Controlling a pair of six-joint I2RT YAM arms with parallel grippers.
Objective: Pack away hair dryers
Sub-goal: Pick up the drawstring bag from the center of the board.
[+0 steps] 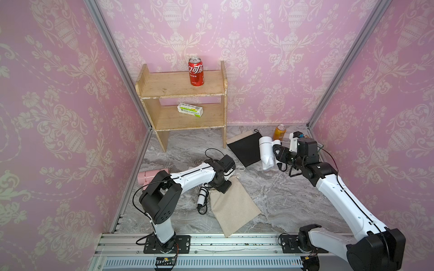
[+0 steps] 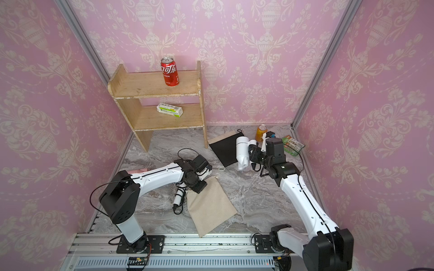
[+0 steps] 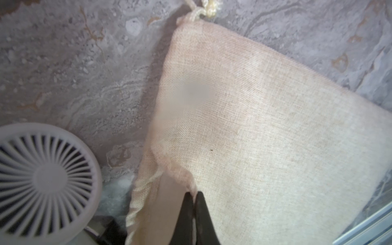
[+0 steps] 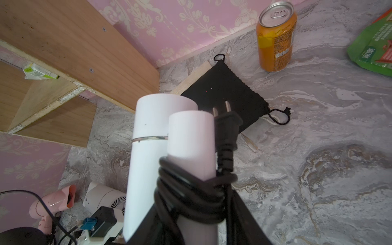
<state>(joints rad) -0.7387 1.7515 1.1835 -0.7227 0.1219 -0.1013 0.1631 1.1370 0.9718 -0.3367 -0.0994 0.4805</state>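
Note:
My left gripper must lift the edge of the beige pouch's opening over the clear tabletop beside the black pouch, toward the raised hair dryer, and release it.
My right gripper (image 4: 191, 203) is shut on a white hair dryer (image 4: 152, 148) at its folded handle and wrapped black cord, holding it above the table beside the black pouch (image 1: 245, 150), as both top views show (image 2: 243, 150). My left gripper (image 3: 194, 193) is shut on the mouth edge of the beige pouch (image 3: 265, 137), which lies flat near the table's middle (image 1: 232, 206). A second white hair dryer (image 1: 202, 194) lies just left of that pouch, its grille (image 3: 46, 180) close to my left fingers. The pink hair dryer (image 1: 152, 177) lies by the left wall, partly behind my left arm.
A wooden shelf (image 1: 183, 89) stands at the back left with a red can (image 1: 195, 71) on top and a green-white box (image 1: 190, 109) below. An orange can (image 4: 275, 38) and a green packet (image 2: 292, 145) sit in the back right corner. An aluminium rail (image 1: 211, 244) bounds the front.

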